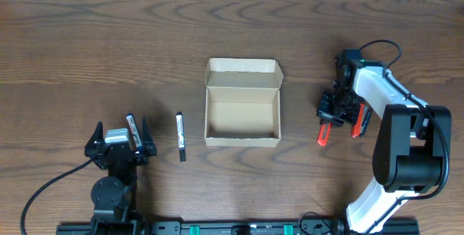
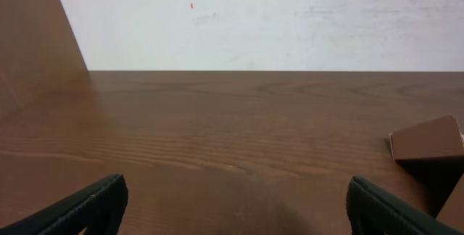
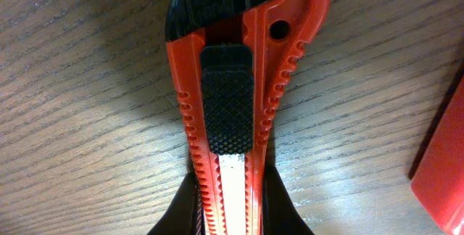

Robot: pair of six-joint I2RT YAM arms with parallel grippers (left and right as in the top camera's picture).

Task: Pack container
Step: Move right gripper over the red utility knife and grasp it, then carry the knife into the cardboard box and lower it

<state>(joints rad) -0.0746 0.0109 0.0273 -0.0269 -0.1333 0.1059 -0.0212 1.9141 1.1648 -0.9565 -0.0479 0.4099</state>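
Observation:
The right gripper lifts the red cutter next, swings it over, lowers it inside the empty container and releases it. The container lies to the left in the overhead view.
The tan cardboard container (image 1: 242, 141) stands open and empty at the table's middle, its lid flap folded back; one corner of it shows in the left wrist view (image 2: 428, 139). My right gripper (image 1: 335, 110) is shut on a red box cutter (image 1: 322, 135) right of the container, low over the table. In the right wrist view the fingers (image 3: 230, 209) clamp the cutter's body (image 3: 228, 97). My left gripper (image 1: 119, 148) is open and empty near the front left; in the left wrist view only bare table lies between its fingers (image 2: 235, 206).
A second red cutter (image 1: 357, 125) lies just right of the held one and shows at the right wrist view's edge (image 3: 442, 162). A black pen (image 1: 180, 136) lies left of the container. Another black pen (image 1: 132, 128) lies by my left gripper.

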